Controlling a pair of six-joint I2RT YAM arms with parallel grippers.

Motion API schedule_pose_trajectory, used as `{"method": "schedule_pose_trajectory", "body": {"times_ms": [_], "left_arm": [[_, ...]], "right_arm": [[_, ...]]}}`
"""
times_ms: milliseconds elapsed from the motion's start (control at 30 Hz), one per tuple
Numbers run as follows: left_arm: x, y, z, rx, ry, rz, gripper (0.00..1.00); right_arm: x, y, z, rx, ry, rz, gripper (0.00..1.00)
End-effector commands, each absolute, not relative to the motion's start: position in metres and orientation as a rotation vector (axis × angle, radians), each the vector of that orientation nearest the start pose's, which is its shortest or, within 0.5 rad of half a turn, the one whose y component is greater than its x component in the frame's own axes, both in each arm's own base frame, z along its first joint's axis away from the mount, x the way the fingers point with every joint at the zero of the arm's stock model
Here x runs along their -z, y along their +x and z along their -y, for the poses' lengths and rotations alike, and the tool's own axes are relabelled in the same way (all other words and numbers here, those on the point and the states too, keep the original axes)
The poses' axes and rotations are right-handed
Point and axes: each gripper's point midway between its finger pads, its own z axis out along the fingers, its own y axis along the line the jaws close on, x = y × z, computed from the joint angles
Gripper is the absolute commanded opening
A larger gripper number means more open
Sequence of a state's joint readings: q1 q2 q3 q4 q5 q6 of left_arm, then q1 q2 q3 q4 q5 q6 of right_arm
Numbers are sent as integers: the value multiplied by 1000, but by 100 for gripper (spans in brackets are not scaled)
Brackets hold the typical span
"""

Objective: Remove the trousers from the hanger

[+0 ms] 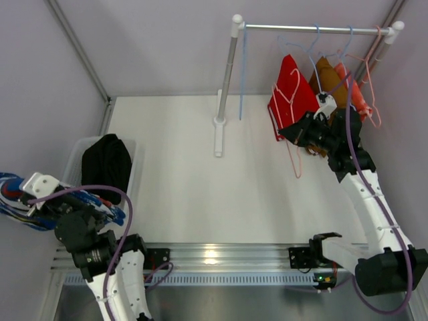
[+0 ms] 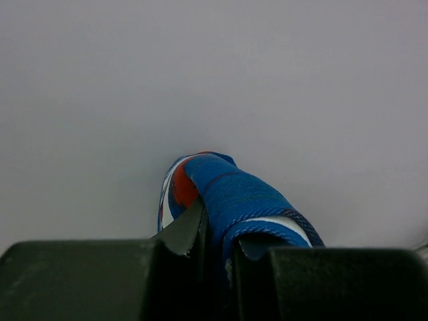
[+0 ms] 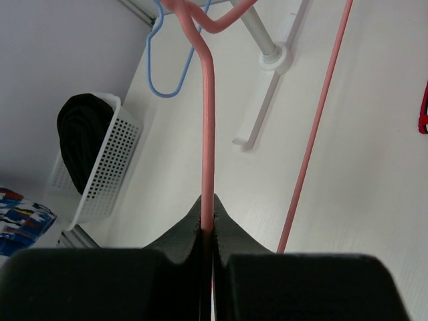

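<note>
I will next turn my left gripper toward the white basket. Then I will swing the trousers away from my base, over the white basket's far end (image 1: 105, 148).
My left gripper (image 1: 32, 202) is shut on the blue trousers with a white-red-black pattern (image 1: 15, 197), held at the far left, outside the white basket (image 1: 72, 160). In the left wrist view the cloth (image 2: 234, 190) is pinched between the gripper's (image 2: 217, 234) jaws. Black trousers (image 1: 105, 164) lie in the basket. My right gripper (image 1: 291, 132) is shut on the wire of a pink hanger (image 3: 208, 120) under the rail (image 1: 314, 29). Red trousers (image 1: 291, 93), brown trousers (image 1: 326, 75) and orange-red trousers (image 1: 352, 90) hang on hangers there.
The rack's white post (image 1: 226, 80) stands on a foot (image 1: 218, 140) at the table's middle back. An empty blue hanger (image 1: 242, 67) hangs at the rail's left end. The grey walls are close on the left and right. The basket (image 3: 107, 167) shows in the right wrist view.
</note>
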State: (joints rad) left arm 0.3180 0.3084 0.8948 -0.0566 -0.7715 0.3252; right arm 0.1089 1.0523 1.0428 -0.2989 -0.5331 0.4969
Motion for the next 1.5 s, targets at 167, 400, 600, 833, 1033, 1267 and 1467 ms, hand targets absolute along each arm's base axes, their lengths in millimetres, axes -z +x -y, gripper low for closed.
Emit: {"method": "schedule_pose_trajectory", "body": {"times_ms": [167,400,600,833,1033,1267,1467], "left_arm": [[-410,97,-179,-1112,-660,-1051,0],[-378,195,-181,-963,-466,-1184,0],[-340,300,-183,-788,-320,-1384,0],[-267,392,-165,-573,-103,-1620,0],[-222,428,-137,-389,103,-1782,5],[-193,422,-82,-56,301,-1934,34],[-218,397,-53,86,357,-1929,62]], "right_arm": [[-312,328,-143,-911,-34,-1926,0],[-305,339,-142,-901,-9,-1942,0],[-297,340,-139,-884,0,-1965,0],[-298,336,-137,-869,-7,-1964,0],[-296,333,-137,-874,11,-1961,0],[-301,328,-135,-865,10,-1947,0],[-307,321,-134,-854,-15,-1923,0]]}}
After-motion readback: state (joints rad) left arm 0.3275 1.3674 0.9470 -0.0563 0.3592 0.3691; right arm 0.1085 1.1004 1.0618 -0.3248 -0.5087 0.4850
